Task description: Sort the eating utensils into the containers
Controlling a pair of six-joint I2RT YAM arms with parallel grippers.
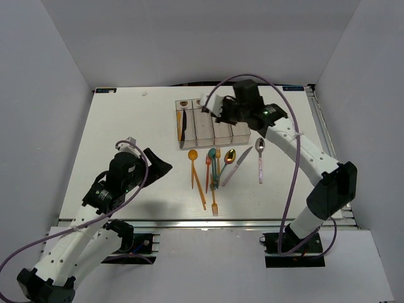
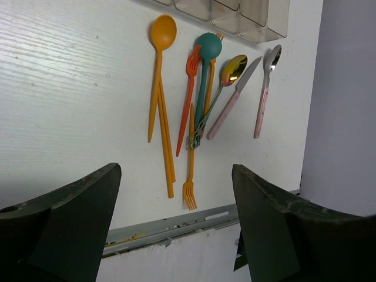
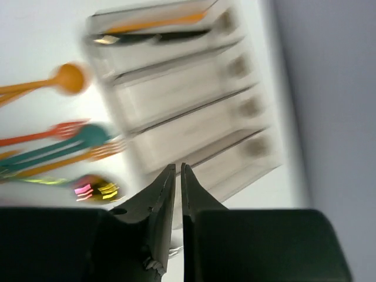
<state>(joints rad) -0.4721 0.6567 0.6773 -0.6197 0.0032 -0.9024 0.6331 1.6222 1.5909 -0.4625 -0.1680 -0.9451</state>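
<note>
The left gripper moves down and to the right in the top view onto the knife's pink handle (image 1: 231, 174) (image 2: 225, 117) next, since bare tabletop beside it leaves room for fingers.
The four joined clear containers (image 1: 213, 123) stand at the back centre and also show in the right wrist view (image 3: 188, 100). The leftmost bin holds an orange utensil (image 3: 158, 23) and a black knife (image 1: 183, 129). On the table in front lie an orange spoon (image 1: 193, 155), a red fork (image 1: 207, 165), a teal spoon (image 1: 213, 154), an orange fork (image 1: 214, 203), a gold spoon (image 1: 230, 156), a pink-handled knife (image 1: 235, 169) and a pink-handled silver spoon (image 1: 260, 153). My right gripper (image 1: 209, 112) hovers over the bins, shut and empty (image 3: 178, 167). My left gripper (image 1: 161, 165) is open and empty (image 2: 176, 235), left of the utensils.
The table's front metal rail (image 1: 208, 222) runs close to the orange fork's tines (image 2: 189, 197). Grey walls enclose the table at the left, back and right. A small white scrap (image 1: 144, 94) lies at the back left.
</note>
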